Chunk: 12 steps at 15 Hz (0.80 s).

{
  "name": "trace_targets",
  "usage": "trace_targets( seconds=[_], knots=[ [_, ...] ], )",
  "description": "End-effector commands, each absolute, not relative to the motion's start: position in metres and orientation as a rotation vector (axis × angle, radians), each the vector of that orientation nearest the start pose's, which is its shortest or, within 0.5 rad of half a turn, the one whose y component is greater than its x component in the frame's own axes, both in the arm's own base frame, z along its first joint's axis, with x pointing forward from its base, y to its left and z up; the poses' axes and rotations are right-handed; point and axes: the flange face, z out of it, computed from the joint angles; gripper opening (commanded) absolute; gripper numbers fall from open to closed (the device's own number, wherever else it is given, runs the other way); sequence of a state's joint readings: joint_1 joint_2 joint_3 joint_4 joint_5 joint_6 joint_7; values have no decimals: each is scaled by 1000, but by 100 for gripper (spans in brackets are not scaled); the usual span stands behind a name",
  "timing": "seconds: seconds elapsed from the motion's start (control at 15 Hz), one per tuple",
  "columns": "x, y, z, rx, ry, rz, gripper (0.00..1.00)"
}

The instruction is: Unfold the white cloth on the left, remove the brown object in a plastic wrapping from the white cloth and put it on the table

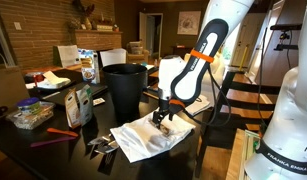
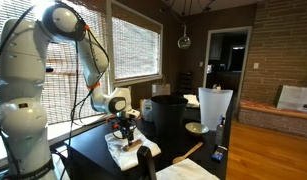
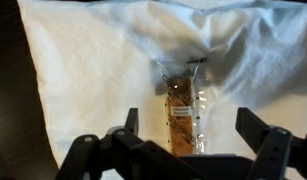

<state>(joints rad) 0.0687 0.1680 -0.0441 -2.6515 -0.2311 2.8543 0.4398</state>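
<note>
The robot's open fingers are on either side of the brown object but hang above the cloth, so the gripper will next move outward and slightly down and close across the object farther from its near end.
The white cloth lies spread and wrinkled on the dark table. It also shows in both exterior views. The brown object in a plastic wrapping lies on the cloth, lengthwise between my fingers. My gripper is open, its two fingers on either side of the wrapped object without touching it. In both exterior views the gripper hangs just above the cloth.
A black bin stands behind the cloth. Packets and a carton lie beside it, and a clear box sits near the table edge. A wooden spoon and a bowl lie farther along the table.
</note>
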Motion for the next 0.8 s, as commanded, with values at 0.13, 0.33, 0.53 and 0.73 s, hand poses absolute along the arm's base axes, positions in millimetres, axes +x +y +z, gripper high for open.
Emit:
trace_targets(
  seconds=[0.13, 0.33, 0.53, 0.73],
  knots=[
    [445, 20, 172, -3183, 398, -81, 100],
    [451, 16, 166, -3182, 423, -79, 100],
    [456, 15, 163, -3168, 452, -98, 72],
    [460, 14, 162, -3153, 487, -113, 50]
  ],
)
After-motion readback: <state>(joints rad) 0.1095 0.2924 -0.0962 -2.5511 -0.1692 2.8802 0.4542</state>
